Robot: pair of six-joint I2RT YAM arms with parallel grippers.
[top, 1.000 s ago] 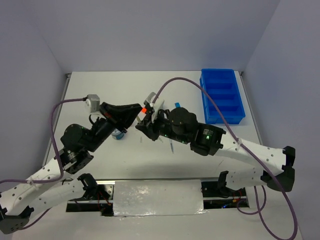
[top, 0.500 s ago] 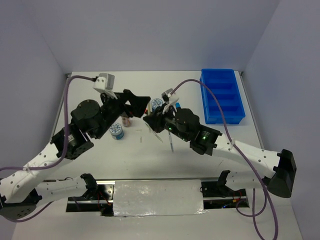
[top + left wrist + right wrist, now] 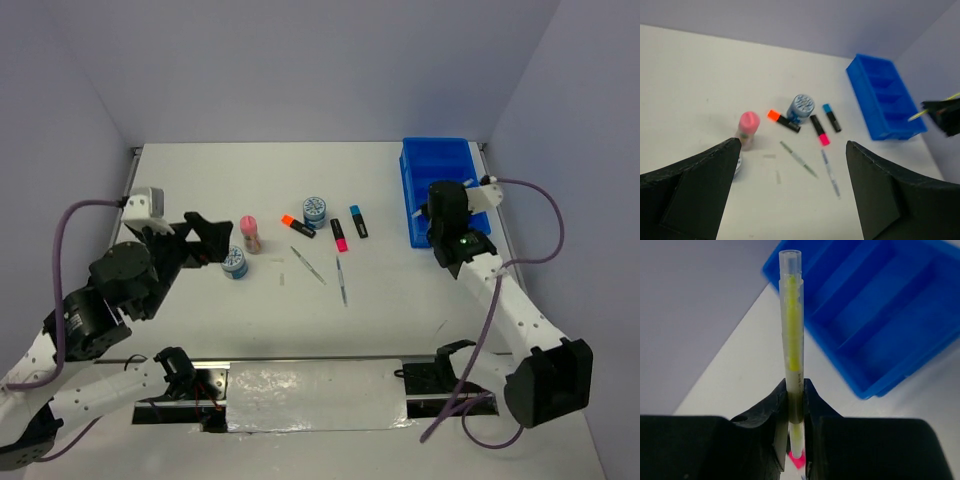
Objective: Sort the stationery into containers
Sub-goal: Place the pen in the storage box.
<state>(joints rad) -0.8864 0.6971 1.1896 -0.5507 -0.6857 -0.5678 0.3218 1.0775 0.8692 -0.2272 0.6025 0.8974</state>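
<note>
My right gripper turns first, then moves the yellow pen outward and down over the blue tray's near section (image 3: 902, 332) next, since that section shows empty.
My right gripper (image 3: 428, 216) is shut on a thin yellow pen (image 3: 792, 335), which is held roughly level between its jaws (image 3: 795, 405) by the blue tray. Open and holding nothing, my left gripper (image 3: 213, 245) hovers at the left, near a blue-white tub (image 3: 235, 263) and the pink bottle (image 3: 249, 232). In the left wrist view the wide jaws (image 3: 792, 150) frame the table's items. A second tub (image 3: 314, 209), orange (image 3: 297, 226), pink (image 3: 340, 238) and blue (image 3: 358, 221) highlighters, and two thin pens (image 3: 308, 265) (image 3: 342, 281) lie mid-table.
The tray's (image 3: 890, 305) compartments show nothing inside in the right wrist view. Purple-grey walls close in the table at the back and both sides. Cables loop from both arms over the near table edge.
The left gripper opened and drew back to the left. The right arm swung from mid-table over to the blue tray, carrying the yellow pen.
</note>
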